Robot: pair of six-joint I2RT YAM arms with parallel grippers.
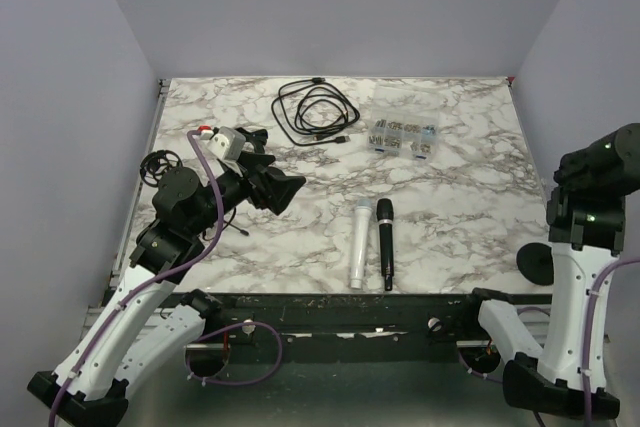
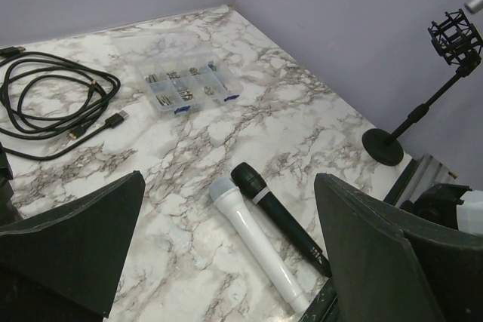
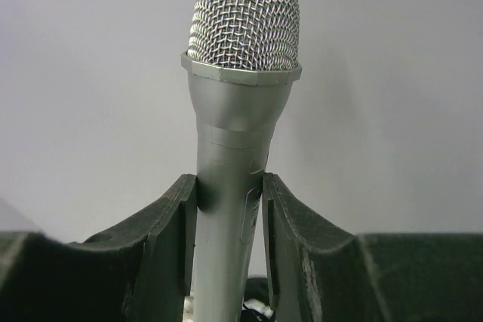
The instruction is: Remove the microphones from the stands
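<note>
The silver microphone will go to the left in the top view and down, beside the black microphone, where the tabletop is clear. My right gripper will lay it flat there, then let it go.
In the right wrist view a silver microphone [image 3: 240, 111] with a mesh head stands upright between my right gripper's [image 3: 230, 182] black fingers, which press on its body from both sides. In the top view the right gripper [image 1: 608, 159] is raised at the table's right edge, above the stand's round black base [image 1: 535, 265]. The left wrist view shows the stand [image 2: 423, 107] with its black shock mount [image 2: 455, 35] and a bit of the silver microphone [image 2: 475, 0] just above the mount. My left gripper [image 1: 276, 187] is open and empty over the table's left side.
A white microphone [image 1: 357, 244] and a black microphone [image 1: 385, 242] lie side by side near the front edge. A coiled black cable [image 1: 315, 112] and a clear parts box [image 1: 402, 135] lie at the back. Grey walls close in the table on three sides.
</note>
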